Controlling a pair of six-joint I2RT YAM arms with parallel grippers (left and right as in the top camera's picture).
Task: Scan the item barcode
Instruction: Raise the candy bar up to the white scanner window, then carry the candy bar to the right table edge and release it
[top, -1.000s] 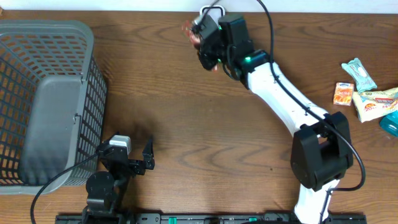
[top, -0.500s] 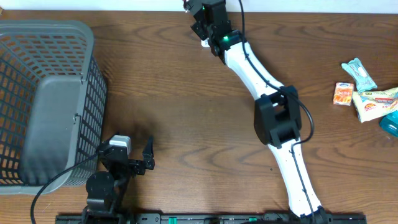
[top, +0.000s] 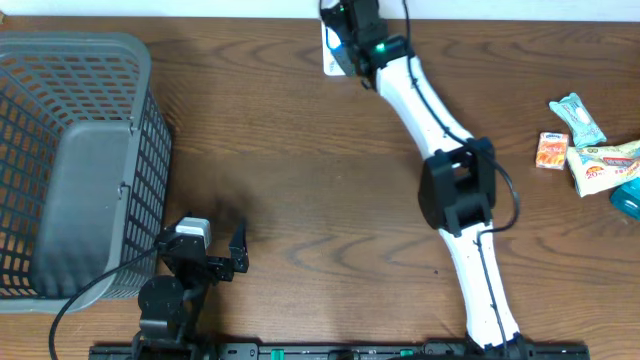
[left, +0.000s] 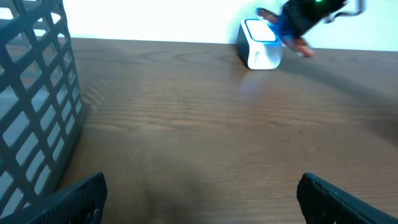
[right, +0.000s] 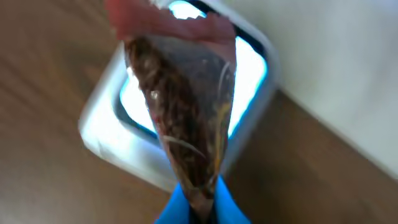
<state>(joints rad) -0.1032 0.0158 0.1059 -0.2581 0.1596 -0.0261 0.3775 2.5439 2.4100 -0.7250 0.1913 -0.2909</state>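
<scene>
The white packet (top: 601, 167) lies right of my right gripper in the overhead view, so next my right gripper will carry the item back over it, releasing where other snacks lie.
The item is a clear packet with a red top and dark brown contents (right: 186, 106). My right gripper (right: 200, 205) is shut on its lower end between blue fingertips. It hangs right in front of the blue-lit window of a white scanner (right: 109, 134). From overhead the scanner (top: 331, 55) sits at the table's far edge, with the right gripper (top: 345, 30) over it. In the left wrist view the scanner (left: 260, 51) stands far off, the red packet end (left: 303, 50) beside it. My left gripper (left: 201, 202) is open over bare wood near the front edge (top: 225, 262).
A grey mesh basket (top: 60, 150) fills the left side of the table, close to the left gripper (left: 37, 118). Several snack packets lie at the right edge: a pale green one (top: 577, 118), an orange one (top: 552, 150) and a white one (top: 605, 165).
The right arm has stretched out to the table's far edge and carried the packet from beside the scanner to its window. The left arm has not moved.
</scene>
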